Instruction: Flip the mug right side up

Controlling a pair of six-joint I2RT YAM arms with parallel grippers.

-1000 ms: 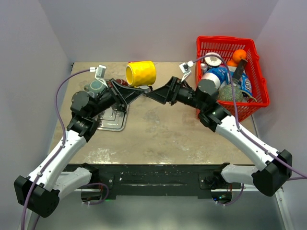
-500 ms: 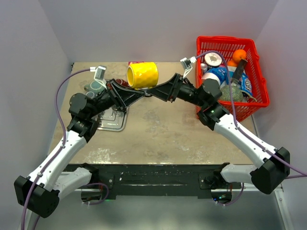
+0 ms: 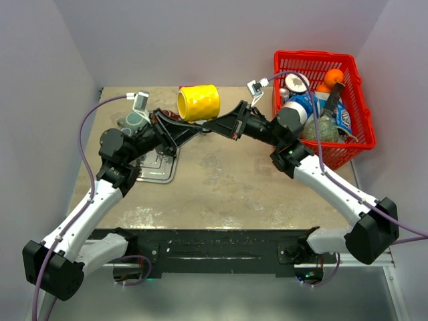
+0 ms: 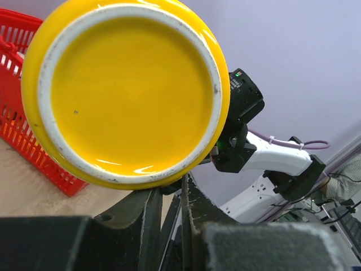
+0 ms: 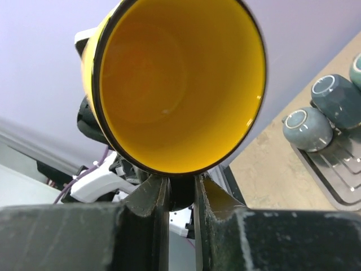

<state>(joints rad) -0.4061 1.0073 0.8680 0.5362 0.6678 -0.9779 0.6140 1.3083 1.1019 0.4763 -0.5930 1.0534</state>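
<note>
The mug (image 3: 197, 102) hangs sideways with its opening toward my right gripper. I will turn my right gripper downward, lower the bottom of the mug onto the bare tabletop below and let go.
The yellow mug (image 3: 197, 102) hangs on its side above the back of the table, between both arms. Its mouth faces the right wrist camera (image 5: 180, 84); its white-ringed base faces the left wrist camera (image 4: 127, 90). My right gripper (image 3: 208, 125) (image 5: 180, 183) is shut on the dark handle (image 5: 181, 195) under the mug's rim. From the other side, my left gripper (image 3: 200, 129) (image 4: 172, 189) reaches the same handle. Its jaws stand slightly apart, with a narrow gap showing between them.
A red basket (image 3: 314, 55) (image 4: 22, 130) full of cans, an orange and other items stands at the back right. A grey tray (image 3: 157, 170) (image 5: 338, 175) with dark cups (image 3: 134, 120) (image 5: 304, 127) lies at the left, under the left arm.
My right gripper has moved in and closed on the mug's handle. My left gripper's jaws have parted a little. The mug stays in the air, barely shifted.
</note>
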